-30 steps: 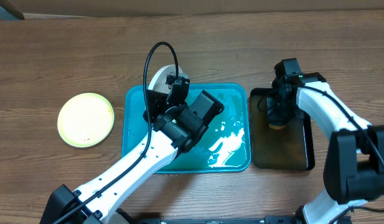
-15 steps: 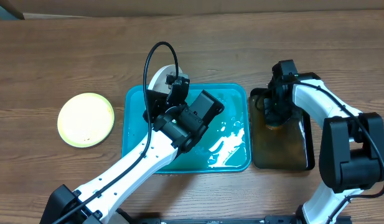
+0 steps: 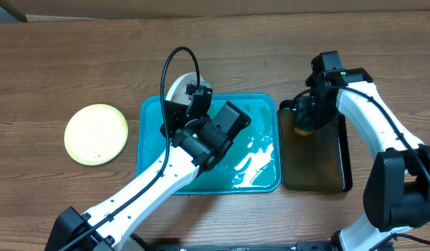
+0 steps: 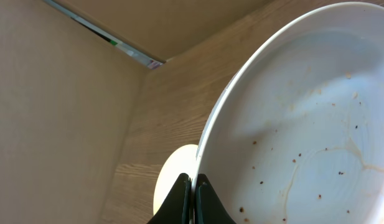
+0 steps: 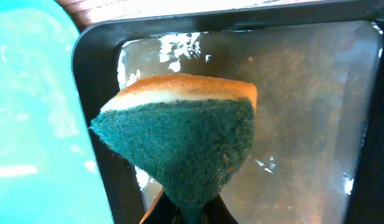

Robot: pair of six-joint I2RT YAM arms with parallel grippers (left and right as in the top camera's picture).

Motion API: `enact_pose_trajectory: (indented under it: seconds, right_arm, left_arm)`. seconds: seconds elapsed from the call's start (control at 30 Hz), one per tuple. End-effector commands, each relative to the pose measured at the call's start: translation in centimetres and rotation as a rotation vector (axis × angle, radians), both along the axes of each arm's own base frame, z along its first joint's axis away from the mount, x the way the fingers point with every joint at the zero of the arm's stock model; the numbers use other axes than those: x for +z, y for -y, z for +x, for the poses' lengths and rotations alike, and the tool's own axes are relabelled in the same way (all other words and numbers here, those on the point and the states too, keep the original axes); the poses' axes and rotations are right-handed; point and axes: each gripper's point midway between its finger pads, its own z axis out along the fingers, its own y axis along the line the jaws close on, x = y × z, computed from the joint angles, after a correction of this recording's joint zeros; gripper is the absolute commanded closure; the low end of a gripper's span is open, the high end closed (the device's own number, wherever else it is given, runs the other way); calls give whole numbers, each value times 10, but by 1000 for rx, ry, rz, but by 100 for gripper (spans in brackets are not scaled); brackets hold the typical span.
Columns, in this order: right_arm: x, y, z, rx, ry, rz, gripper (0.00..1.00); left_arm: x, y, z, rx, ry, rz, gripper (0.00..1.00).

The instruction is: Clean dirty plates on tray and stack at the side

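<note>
The sponge needs to go down and slightly back into the black tray (image 3: 319, 167) with my right gripper, because there is water there under the sponge.
My left gripper (image 4: 193, 186) is shut on the rim of a white plate (image 4: 304, 124) and holds it tilted on edge over the far left corner of the teal tray (image 3: 260, 178). The plate (image 3: 178, 86) has a brown smear and specks. A pale yellow-green plate (image 3: 96, 134) lies flat on the table to the left, also in the left wrist view (image 4: 172, 180). My right gripper (image 5: 192, 214) is shut on a green and yellow sponge (image 5: 185, 137), held over the far left part of the black tray (image 3: 319, 167). No other white plate shows.
The teal tray holds a film of water with white reflections (image 3: 253, 160). The black tray (image 5: 316, 93) also holds water. My left arm (image 3: 201, 146) lies across the teal tray's left half. Bare wood table surrounds both trays.
My right arm has lifted its wrist and the sponge now shows beneath it, off the black tray's floor. The left arm and plate have not moved.
</note>
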Motion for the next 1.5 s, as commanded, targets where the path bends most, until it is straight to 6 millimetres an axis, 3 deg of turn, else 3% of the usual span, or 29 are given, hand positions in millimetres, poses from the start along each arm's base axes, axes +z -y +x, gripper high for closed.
enact_pose_trajectory:
  seconds: [0.0, 0.2, 0.33, 0.57, 0.63, 0.9, 1.23, 1.47]
  right_arm:
    - [-20, -1, -24, -21, -63, 18, 96]
    - [-64, 3, -52, -22, -101, 13, 96]
    - [-79, 2, -45, -21, -33, 22, 95]
    - [-63, -2, -14, -19, 62, 35, 94]
    - [-54, -3, -9, -19, 61, 34, 89]
    - [-48, -1, -23, -16, -12, 24, 88]
    - [-48, 0, -27, -17, -26, 22, 88]
    - [-48, 0, -26, -13, -25, 18, 88]
  left_arm:
    - [14, 1, -1, 2, 42, -17, 96]
    - [14, 1, -1, 2, 42, -17, 96]
    - [14, 1, -1, 2, 42, -17, 96]
    - [14, 1, -1, 2, 42, -17, 96]
    - [13, 1, -1, -1, 38, -22, 96]
    - [8, 5, 0, -18, 13, -48, 96]
    - [42, -15, -5, 82, 152, 111, 96]
    - [42, -16, -5, 83, 150, 117, 96]
